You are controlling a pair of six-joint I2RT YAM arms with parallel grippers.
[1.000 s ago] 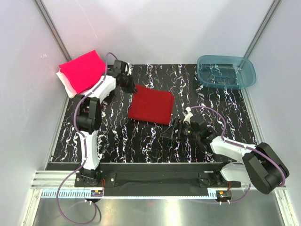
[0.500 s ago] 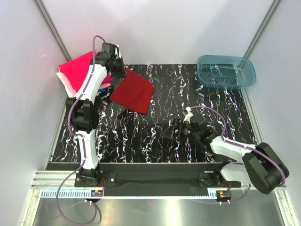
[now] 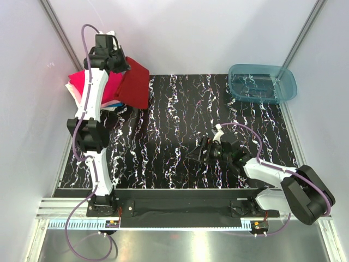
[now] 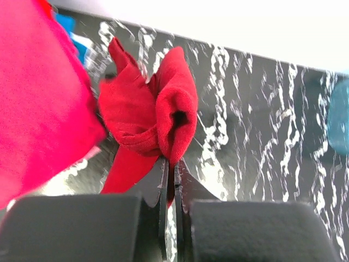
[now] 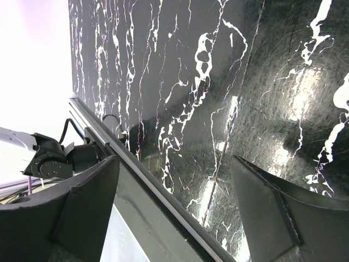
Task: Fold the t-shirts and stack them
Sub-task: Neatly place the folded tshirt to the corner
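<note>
The left gripper moves toward the side next, then down onto the magenta t-shirt's edge there, and releases, because the red t-shirt [image 3: 134,83] hangs off the stack's side.
My left gripper [image 3: 121,65] is shut on the folded dark red t-shirt [image 3: 134,83] and holds it in the air at the back left. The shirt hangs over the right side of the stack of folded shirts, whose top one is magenta-pink [image 3: 84,85]. In the left wrist view the red cloth [image 4: 158,112] bunches at my closed fingertips [image 4: 173,166], with the magenta shirt [image 4: 38,103] to the left and a bit of blue cloth [image 4: 66,23] at the top. My right gripper [image 3: 194,155] is open and empty, low over the table's middle; its fingers [image 5: 87,202] show in the right wrist view.
A teal see-through tub [image 3: 263,83] stands at the back right corner. The black marbled table [image 3: 185,109] lies between the arms. White walls close in the left, back and right. A metal rail [image 5: 147,185] runs along the near edge.
My left gripper has lifted the folded dark red shirt off the table's middle and carried it back and left, up to the stack. The right arm has not moved.
</note>
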